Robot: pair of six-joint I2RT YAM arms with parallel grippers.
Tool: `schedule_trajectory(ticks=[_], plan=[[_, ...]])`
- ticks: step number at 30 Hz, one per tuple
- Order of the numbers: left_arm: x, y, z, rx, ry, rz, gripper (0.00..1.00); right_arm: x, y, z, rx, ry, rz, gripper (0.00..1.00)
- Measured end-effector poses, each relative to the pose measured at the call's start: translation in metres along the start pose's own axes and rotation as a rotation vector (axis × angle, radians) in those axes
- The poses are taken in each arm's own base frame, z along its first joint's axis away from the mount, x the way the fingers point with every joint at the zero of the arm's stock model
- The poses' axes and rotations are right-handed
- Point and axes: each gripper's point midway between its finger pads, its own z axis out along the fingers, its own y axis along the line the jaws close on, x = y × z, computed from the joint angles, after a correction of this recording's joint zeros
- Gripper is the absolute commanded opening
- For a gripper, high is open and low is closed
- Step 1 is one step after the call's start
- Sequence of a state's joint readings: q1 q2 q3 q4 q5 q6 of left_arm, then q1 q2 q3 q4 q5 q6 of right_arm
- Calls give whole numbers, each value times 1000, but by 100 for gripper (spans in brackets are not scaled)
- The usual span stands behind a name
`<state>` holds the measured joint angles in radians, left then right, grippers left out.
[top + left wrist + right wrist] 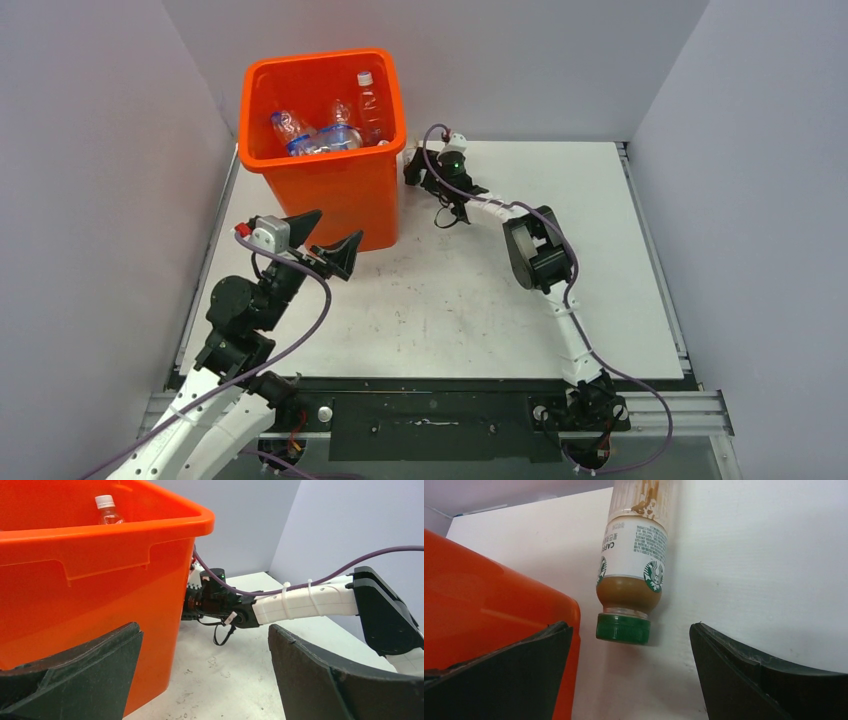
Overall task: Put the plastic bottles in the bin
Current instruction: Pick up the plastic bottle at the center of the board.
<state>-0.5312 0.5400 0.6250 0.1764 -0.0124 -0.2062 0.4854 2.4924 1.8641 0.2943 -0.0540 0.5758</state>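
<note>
The brown bottle's green cap (623, 628) is already lined up between my wide-open fingers, just past their ends. My right gripper will next go down slightly onto it and close.
The orange bin (330, 195) stands at the far left of the table and holds several clear plastic bottles (372, 105); one white-capped bottle top shows in the left wrist view (106, 510). A brown coffee bottle (634, 555) with a white label and green cap (623, 628) lies on the table beside the bin wall (474, 610). My right gripper (630, 635) is open just short of the cap, its jaws wide on either side; in the top view it (410, 165) sits at the bin's right side and hides that bottle. My left gripper (335, 232) is open and empty by the bin's near right corner (75, 590).
The white table (480, 310) is enclosed by grey walls on the left, back and right. My right arm (305, 600) reaches across the table toward the bin, with its purple cable looping above it. The black mounting rail runs along the near edge (430, 405).
</note>
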Motion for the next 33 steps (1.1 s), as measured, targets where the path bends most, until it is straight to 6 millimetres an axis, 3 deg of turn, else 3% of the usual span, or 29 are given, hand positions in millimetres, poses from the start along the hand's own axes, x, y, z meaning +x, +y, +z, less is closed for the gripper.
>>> schedule_trajectory(ticks=[5, 9, 16, 21, 27, 30, 33], plan=[[4, -4, 2, 22, 16, -2, 96, -3, 5, 12, -15, -1, 0, 99], [5, -5, 2, 29, 18, -4, 96, -2, 7, 23, -23, 4, -4, 86], [6, -6, 2, 38, 22, -5, 96, 11, 3, 28, -19, 37, -8, 48], [6, -7, 2, 41, 22, -4, 96, 18, 1, 27, -22, 54, -2, 6], [5, -6, 1, 38, 18, -3, 96, 21, 0, 18, -48, 33, 13, 5], [2, -5, 0, 27, 4, 0, 96, 23, -6, -3, -29, 54, 27, 5], [-3, 0, -3, 2, -29, -1, 96, 27, -13, -41, 0, 86, 65, 5]])
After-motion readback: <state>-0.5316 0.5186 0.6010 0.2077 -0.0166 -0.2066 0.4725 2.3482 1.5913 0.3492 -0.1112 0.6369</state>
